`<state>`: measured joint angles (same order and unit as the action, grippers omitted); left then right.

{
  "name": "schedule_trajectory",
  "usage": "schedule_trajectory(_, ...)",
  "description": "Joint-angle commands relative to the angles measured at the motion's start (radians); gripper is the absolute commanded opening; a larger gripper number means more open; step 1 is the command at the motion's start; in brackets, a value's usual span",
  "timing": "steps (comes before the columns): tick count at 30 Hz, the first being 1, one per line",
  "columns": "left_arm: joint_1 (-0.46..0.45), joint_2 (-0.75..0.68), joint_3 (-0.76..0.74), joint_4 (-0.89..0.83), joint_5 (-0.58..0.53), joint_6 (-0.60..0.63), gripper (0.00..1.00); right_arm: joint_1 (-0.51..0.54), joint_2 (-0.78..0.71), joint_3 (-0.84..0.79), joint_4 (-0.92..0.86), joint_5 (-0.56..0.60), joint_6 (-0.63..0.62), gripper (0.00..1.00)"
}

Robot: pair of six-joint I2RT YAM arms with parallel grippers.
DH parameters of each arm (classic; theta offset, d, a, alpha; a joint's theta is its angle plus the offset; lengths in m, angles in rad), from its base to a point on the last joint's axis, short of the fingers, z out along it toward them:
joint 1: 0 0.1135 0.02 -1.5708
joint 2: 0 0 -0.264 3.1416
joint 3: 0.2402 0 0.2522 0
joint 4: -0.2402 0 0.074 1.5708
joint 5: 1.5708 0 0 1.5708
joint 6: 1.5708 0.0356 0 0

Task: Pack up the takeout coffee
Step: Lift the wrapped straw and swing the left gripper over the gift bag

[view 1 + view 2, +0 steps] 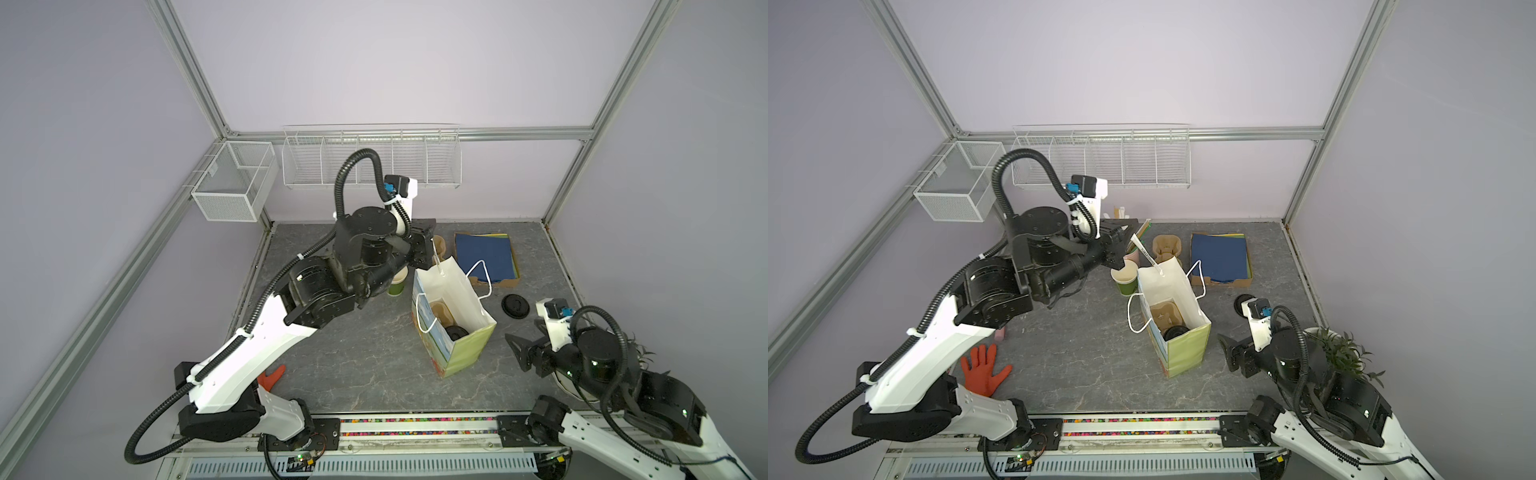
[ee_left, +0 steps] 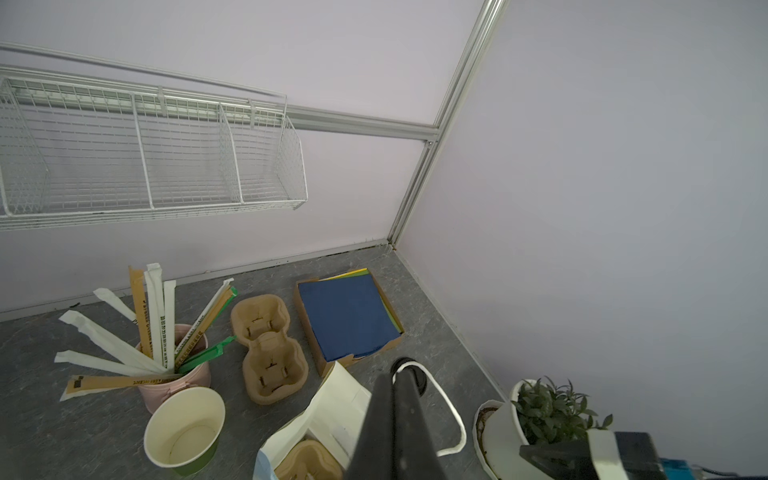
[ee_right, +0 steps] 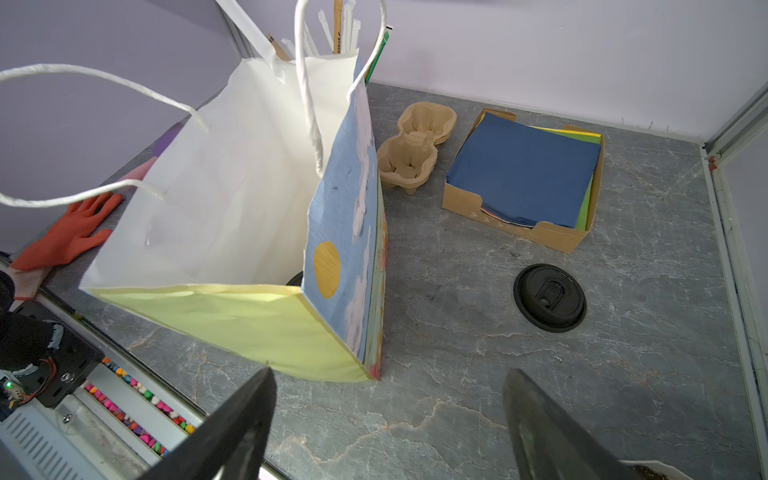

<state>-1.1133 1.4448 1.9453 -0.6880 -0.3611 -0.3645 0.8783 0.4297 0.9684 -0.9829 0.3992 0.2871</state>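
Observation:
Next, my left gripper moves over the paper bag's opening and lowers to release the straw inside. The wrapped straw still hangs mostly above the paper bag's rim.
The takeout coffee shows only as a black round top. It sits in a brown carrier inside the open paper bag. My left gripper is above the bag's far rim. It is shut on the top of a wrapped straw, which hangs slanted down to the rim. In the left wrist view the fingers hide the straw. My right gripper stands open and empty, low by the bag's near right corner.
A green cup and a pink cup of straws stand left of the bag. Behind it are stacked carriers and a napkin box. To the right lie a loose black lid and a potted plant. An orange glove lies front left.

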Motion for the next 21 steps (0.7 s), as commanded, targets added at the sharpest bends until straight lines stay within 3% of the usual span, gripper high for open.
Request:
schedule_trajectory(1, -0.005, 0.022, -0.036, 0.068, -0.046, 0.039, 0.00, -0.005, -0.017, -0.015, 0.018, 0.004, -0.006, 0.88)
schedule_trajectory(21, 0.000, 0.205, -0.226, 0.119, -0.056, -0.017, 0.00, -0.004, -0.022, -0.020, 0.018, -0.005, -0.008, 0.88)
